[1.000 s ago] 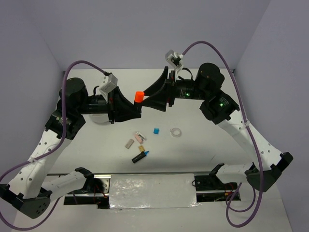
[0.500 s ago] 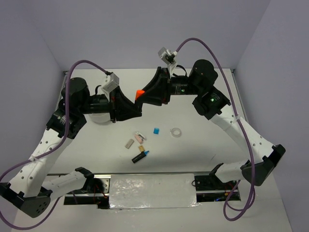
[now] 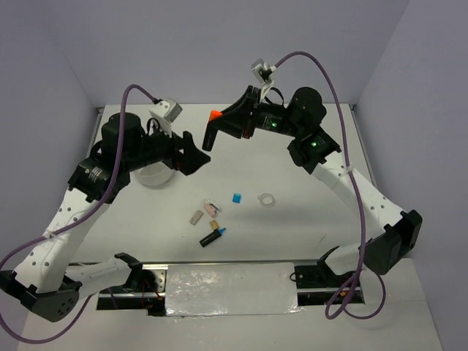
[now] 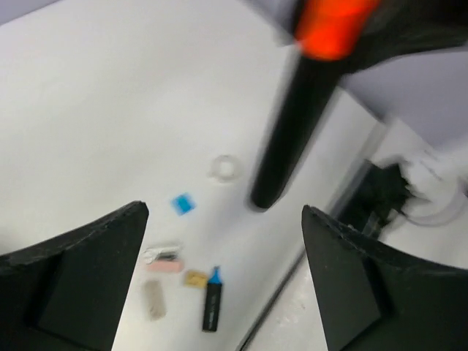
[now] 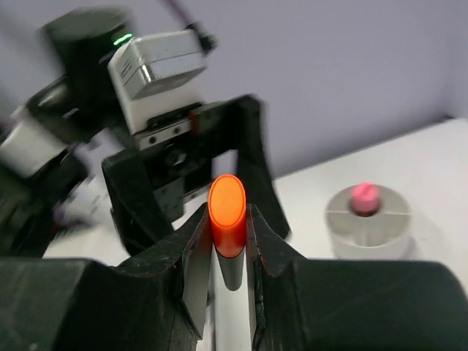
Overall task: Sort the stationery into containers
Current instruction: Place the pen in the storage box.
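Observation:
The marker will next go to the left in the top view with my right gripper, then down over the divided bowl, whose section (image 3: 153,175) (image 5: 390,205) beside the pink item is open.
My right gripper (image 3: 213,126) is shut on the black marker with the orange cap (image 3: 214,115), held up in the air; the right wrist view shows its cap (image 5: 227,210) clamped between the fingers. My left gripper (image 3: 197,152) stands open and empty just left of it. In the left wrist view the marker (image 4: 292,124) hangs beyond the wide-open left gripper (image 4: 223,212). On the table lie a blue-capped marker (image 3: 212,237), a blue cube (image 3: 236,197), a clear ring (image 3: 267,199), a grey block (image 3: 195,217), a tan block (image 3: 214,224) and a pink piece (image 3: 213,208). The white divided bowl (image 3: 152,178) sits partly under the left arm.
In the right wrist view the bowl (image 5: 344,227) holds a pink item (image 5: 364,196) in one compartment. Purple walls close in the table at the back and sides. A foil-covered strip (image 3: 230,289) runs along the near edge between the arm bases.
The left gripper opened, let go of the orange-capped marker and drew back to the left. The right gripper closed on the marker and carried it away.

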